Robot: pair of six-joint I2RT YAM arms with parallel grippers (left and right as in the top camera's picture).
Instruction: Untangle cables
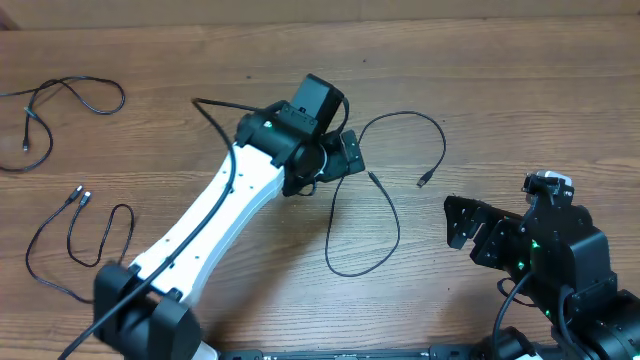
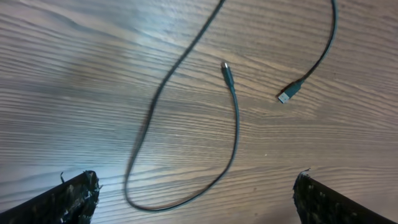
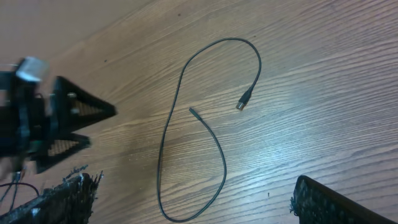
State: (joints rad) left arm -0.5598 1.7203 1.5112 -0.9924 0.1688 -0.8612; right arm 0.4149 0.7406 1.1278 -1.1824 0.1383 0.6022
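I should lower my left gripper to the long side of the middle cable's loop (image 1: 338, 187) (image 2: 170, 73), beside the small plug. A single piece of the cable lies on the wood there.
Three thin black cables lie apart on the wooden table. The middle cable (image 1: 397, 225) makes one long loop, with a small plug (image 2: 225, 67) at one end and a silver USB plug (image 2: 285, 96) at the other. My left gripper (image 1: 345, 160) hovers open over the cable's upper left part. In the left wrist view the left gripper (image 2: 194, 186) holds nothing, and the loop (image 2: 236, 124) lies on the wood below it. My right gripper (image 1: 455, 222) stands open to the right of the loop. In the right wrist view the right gripper (image 3: 189, 186) is empty above the same cable (image 3: 168, 124).
A second cable (image 1: 100, 92) curls at the far left back. A third cable (image 1: 110, 210) lies at the left beside my left arm, its two plug ends (image 1: 80, 192) close together. The left gripper (image 3: 62, 118) shows at the left of the right wrist view.
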